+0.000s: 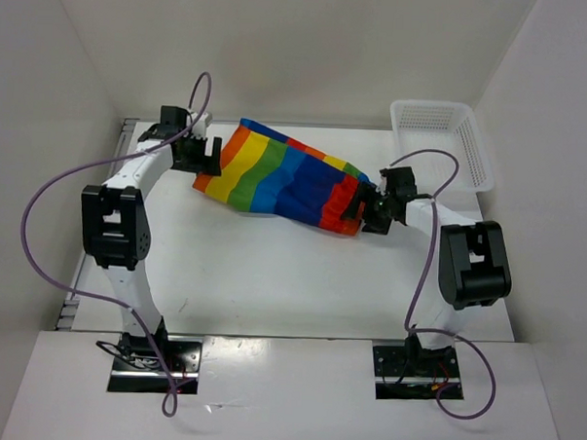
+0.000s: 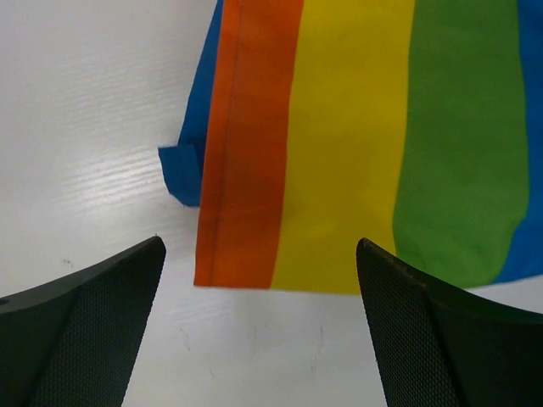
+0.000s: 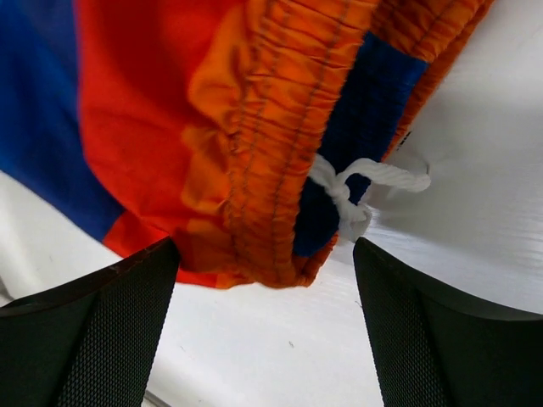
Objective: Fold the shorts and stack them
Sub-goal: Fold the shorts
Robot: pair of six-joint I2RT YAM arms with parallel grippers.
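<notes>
The near end of the shorts' gathered orange waistband already lies between my right gripper's two open fingers, so my right gripper will move down onto it next.
The rainbow-striped shorts (image 1: 281, 176) lie flat across the back middle of the table. My left gripper (image 1: 201, 157) is open at their left end, just short of the orange and yellow hem (image 2: 280, 170), holding nothing. My right gripper (image 1: 367, 212) is open at their right end, where the gathered orange waistband (image 3: 271, 161) and its white drawstring (image 3: 352, 191) lie just ahead of the fingers. Neither gripper touches the cloth as far as I can see.
A white plastic mesh basket (image 1: 443, 144) stands at the back right corner. White walls close in the table on three sides. Bare white tabletop (image 1: 291, 278) lies between the shorts and the arm bases.
</notes>
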